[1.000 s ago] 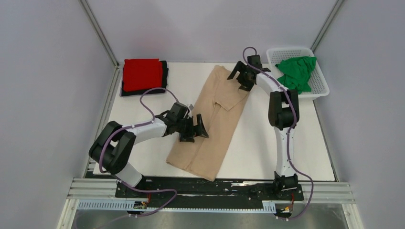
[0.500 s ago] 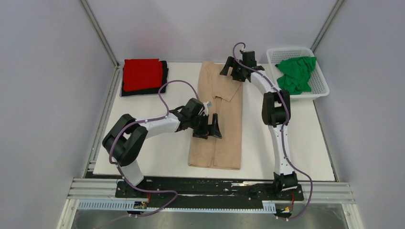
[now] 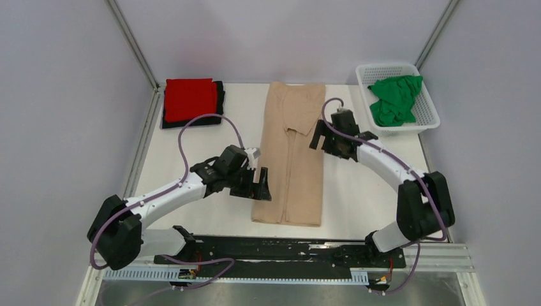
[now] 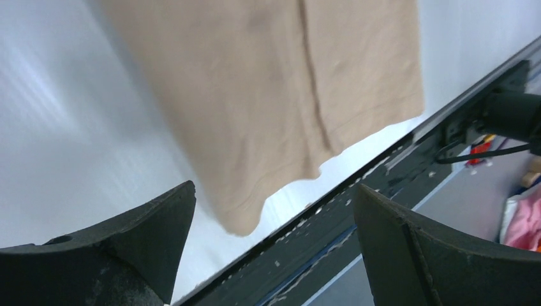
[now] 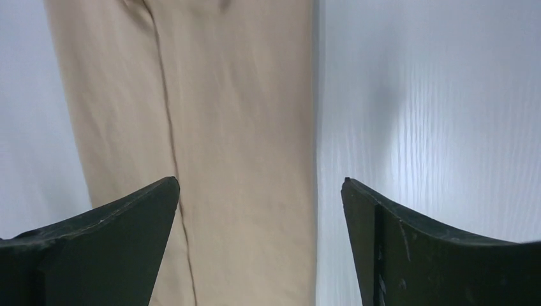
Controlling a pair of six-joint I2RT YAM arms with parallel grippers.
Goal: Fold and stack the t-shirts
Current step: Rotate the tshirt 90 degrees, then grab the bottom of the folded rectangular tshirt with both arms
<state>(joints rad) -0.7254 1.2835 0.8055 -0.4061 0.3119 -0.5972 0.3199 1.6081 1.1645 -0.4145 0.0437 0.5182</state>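
The robot will lower its left gripper back toward the bar onto the beige t-shirt's hem corner on the red shirt's side [image 3: 255,218] [image 4: 241,224], which is closer to the bar than the gripper's fingers are.
A beige t-shirt [image 3: 293,153], its sides folded in, lies as a long strip down the middle of the table; it also shows in the left wrist view [image 4: 268,95] and the right wrist view [image 5: 210,127]. My left gripper [image 3: 261,185] is open and empty above the strip's near left edge. My right gripper [image 3: 321,136] is open and empty above the strip's right edge. A folded red shirt [image 3: 190,99] lies on a folded black one [image 3: 219,102] at the far left. A crumpled green shirt [image 3: 395,99] sits in the white basket [image 3: 429,121].
The basket stands at the far right corner. The black mounting rail [image 3: 281,250] runs along the near edge of the white table [image 3: 376,204]. Grey walls close in both sides.
Both grippers have let go of the beige shirt and drawn back toward the near side. The shirt now lies straight; a second ago it lay slanted.
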